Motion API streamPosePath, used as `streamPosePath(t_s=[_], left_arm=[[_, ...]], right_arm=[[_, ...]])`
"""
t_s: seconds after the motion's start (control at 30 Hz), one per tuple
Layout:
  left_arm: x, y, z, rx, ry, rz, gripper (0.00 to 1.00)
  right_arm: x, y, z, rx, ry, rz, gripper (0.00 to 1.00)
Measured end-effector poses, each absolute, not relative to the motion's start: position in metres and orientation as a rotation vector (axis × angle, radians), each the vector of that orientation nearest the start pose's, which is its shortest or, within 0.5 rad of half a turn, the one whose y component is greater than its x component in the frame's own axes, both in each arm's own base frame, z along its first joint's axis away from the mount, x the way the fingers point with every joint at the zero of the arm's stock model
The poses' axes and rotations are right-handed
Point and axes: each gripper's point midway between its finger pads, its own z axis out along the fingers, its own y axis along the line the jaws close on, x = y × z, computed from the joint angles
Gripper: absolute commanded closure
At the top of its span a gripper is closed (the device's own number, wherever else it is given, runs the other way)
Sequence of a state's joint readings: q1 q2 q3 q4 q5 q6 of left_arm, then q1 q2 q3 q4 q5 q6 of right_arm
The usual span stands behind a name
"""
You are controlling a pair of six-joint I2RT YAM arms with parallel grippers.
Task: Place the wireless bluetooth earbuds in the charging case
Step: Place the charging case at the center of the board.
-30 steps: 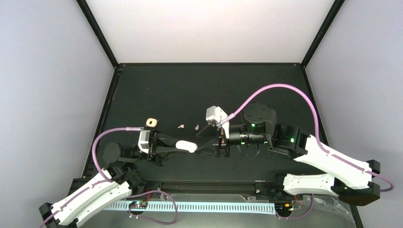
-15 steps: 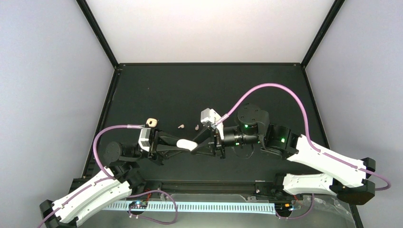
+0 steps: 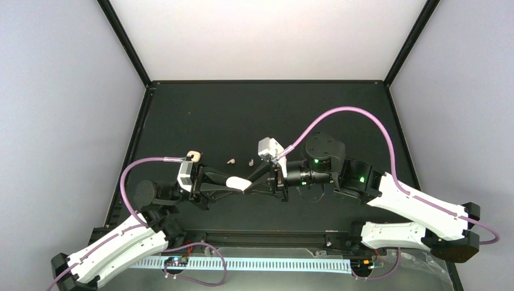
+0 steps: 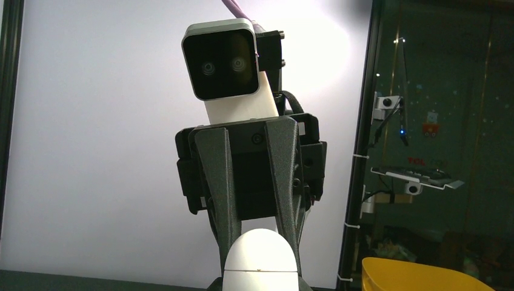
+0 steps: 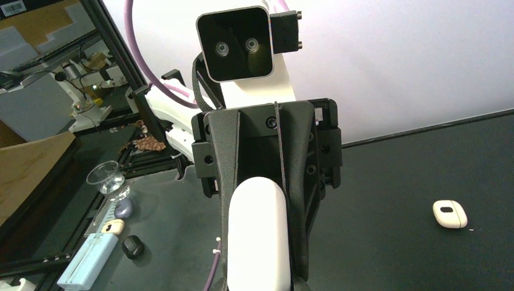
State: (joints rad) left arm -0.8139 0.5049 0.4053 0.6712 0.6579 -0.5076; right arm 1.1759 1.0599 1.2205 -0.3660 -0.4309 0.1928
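Note:
The robot's right gripper will next carry the case outward, tilt its fingers downward, lower the case onto the bare mat beside the earbuds and release it, since that spot is clear.
The white pill-shaped charging case (image 3: 237, 183) hangs above the mat between my two grippers, which face each other. My left gripper (image 3: 240, 183) is shut on it from the left. My right gripper (image 3: 246, 186) grips its rounded lid end from the right, one finger on each side. The case fills the bottom of the left wrist view (image 4: 260, 260), its lid seam closed, and the centre of the right wrist view (image 5: 257, 233). Two pale beige earbuds (image 3: 231, 161) (image 3: 251, 162) lie on the mat behind the grippers. No white earbuds are visible.
A small beige oval case (image 3: 193, 156) lies on the mat at the left and also shows in the right wrist view (image 5: 450, 214). Black frame rails border the mat. Off the table are a glass cup (image 5: 109, 177) and a yellow bin (image 4: 418, 276).
My right gripper moved left until its fingers closed around the case's end, and has barely moved over the last half second. My left gripper kept hold of the case, lifting it slightly.

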Motion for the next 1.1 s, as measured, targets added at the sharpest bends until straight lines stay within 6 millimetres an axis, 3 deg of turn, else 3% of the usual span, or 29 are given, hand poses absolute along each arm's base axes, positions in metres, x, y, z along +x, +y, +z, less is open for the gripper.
streamPosePath(t_s=[0.07,0.33,0.43,0.5,0.53,0.7,0.83,0.97,1.1], left_arm=[[0.072,-0.229,0.390,0.822,0.955,-1.491,0.95],[0.074,-0.229,0.390,0.808,0.963,-1.484,0.55],[0.078,-0.229,0.389,0.792,0.973,-1.469,0.33],[0.083,-0.230,0.387,0.776,0.994,-1.463,0.08],[0.085,-0.231,0.386,0.768,1.005,-1.457,0.02],[0.095,-0.231,0.383,0.726,1.044,-1.434,0.01],[0.106,-0.228,0.377,0.664,1.099,-1.395,0.01],[0.123,-0.208,0.372,0.509,1.161,-1.306,0.01],[0.147,-0.170,0.364,0.266,1.212,-1.163,0.01]], right_arm=[[0.068,0.349,0.395,-1.220,1.548,1.327,0.86],[0.069,0.348,0.394,-1.201,1.536,1.333,0.93],[0.070,0.346,0.392,-1.185,1.543,1.332,0.94],[0.071,0.343,0.392,-1.165,1.546,1.324,0.94],[0.073,0.341,0.392,-1.153,1.548,1.316,0.94],[0.082,0.335,0.403,-1.081,1.532,1.282,0.94],[0.101,0.328,0.407,-0.965,1.553,1.200,0.93],[0.145,0.313,0.404,-0.782,1.621,1.081,0.93],[0.209,0.285,0.377,-0.539,1.726,0.944,0.93]])
